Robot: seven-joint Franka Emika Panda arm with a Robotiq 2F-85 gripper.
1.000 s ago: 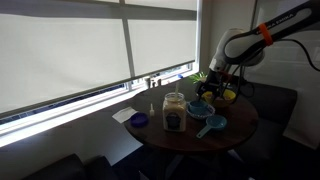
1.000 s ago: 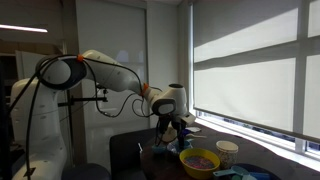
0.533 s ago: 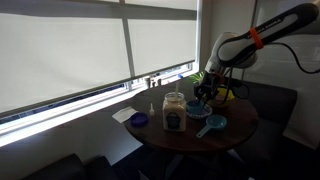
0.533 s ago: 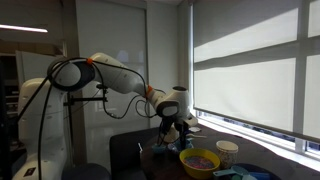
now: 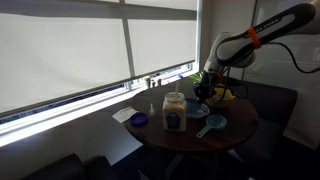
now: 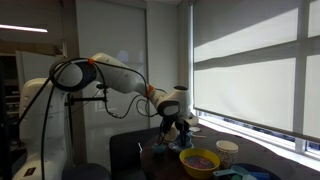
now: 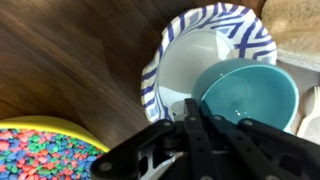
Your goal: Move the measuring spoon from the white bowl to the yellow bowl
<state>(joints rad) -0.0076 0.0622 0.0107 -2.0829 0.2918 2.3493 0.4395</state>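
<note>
The white bowl's rim stands between them, so my gripper will next rise, cross toward the yellow bowl (image 6: 200, 163) and lower to release the measuring spoon onto the coloured beads.
In the wrist view the white bowl (image 7: 185, 55), with a blue-striped rim, holds the light-blue measuring spoon (image 7: 255, 95), whose round cup lies against the bowl's right side. My gripper (image 7: 192, 108) reaches into the bowl. Its fingers are shut on the left rim of the spoon's cup, and the rim is pinched between them. The yellow bowl (image 7: 45, 124), full of coloured beads, sits beside the white bowl at the lower left. In both exterior views the gripper (image 5: 205, 92) (image 6: 178, 136) hangs low over the round table, next to the yellow bowl (image 6: 200, 163).
A tall pale jar (image 5: 173, 112) stands mid-table, with a second blue scoop (image 5: 210, 125) in front of it. A dark-blue lid (image 5: 139, 120) and a white paper (image 5: 124, 115) lie near the window-side edge. The table (image 5: 235, 125) is small, round and dark.
The gripper has sunk a little into the white bowl, and its jaws have gone from wide open to shut on the spoon's cup.
</note>
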